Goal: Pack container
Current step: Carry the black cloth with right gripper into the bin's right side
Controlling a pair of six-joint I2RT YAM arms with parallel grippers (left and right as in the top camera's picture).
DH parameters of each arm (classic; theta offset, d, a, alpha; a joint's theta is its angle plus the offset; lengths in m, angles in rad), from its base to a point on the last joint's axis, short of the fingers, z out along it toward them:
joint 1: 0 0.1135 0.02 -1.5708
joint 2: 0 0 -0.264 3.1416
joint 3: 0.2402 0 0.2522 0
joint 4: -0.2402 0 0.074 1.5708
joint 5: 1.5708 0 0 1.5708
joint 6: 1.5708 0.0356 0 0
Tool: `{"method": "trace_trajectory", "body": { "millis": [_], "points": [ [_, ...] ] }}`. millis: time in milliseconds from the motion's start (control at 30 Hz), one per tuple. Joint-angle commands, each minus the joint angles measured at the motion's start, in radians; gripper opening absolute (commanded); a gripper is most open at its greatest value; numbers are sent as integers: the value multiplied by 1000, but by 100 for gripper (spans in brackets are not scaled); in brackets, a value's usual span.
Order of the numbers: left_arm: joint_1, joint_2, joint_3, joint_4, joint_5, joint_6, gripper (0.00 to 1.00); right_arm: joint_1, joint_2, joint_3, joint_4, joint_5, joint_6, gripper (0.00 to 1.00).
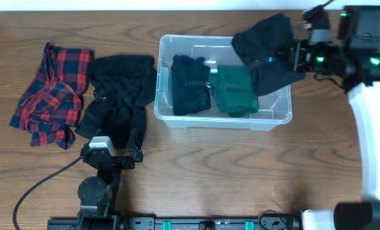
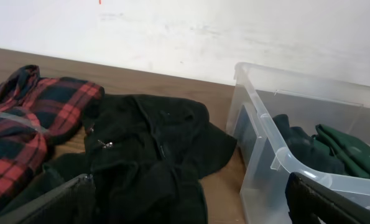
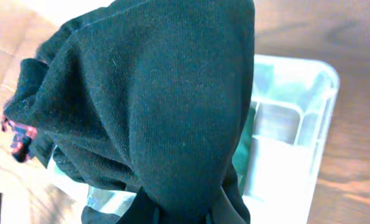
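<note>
My right gripper should next lower the dark garment onto the container's empty bottom beside the folded green garment, shifting slightly toward the green garment.
The clear container stands at the table's centre and holds a folded black garment and a folded green garment. My right gripper is shut on a dark garment and holds it over the container's right end; that cloth fills the right wrist view. My left gripper is open and empty, raised above the near edge of a black jacket. The jacket and the container show in the left wrist view.
A red and navy plaid shirt lies crumpled at the far left, touching the black jacket. A black cable runs from the left arm's wrist across the front left of the table.
</note>
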Motion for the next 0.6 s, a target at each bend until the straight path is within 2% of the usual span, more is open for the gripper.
{"method": "trace_trajectory", "body": {
  "millis": [0,233,567],
  "points": [
    [5,1,-18,-36,-15,6,98,37,66,10,8,67,68,1],
    [5,1,-18,-36,-15,6,98,67,178,10,20,153,199,1],
    [5,1,-18,-36,-15,6,98,117,246,0,26,264,395,1]
  ]
}}
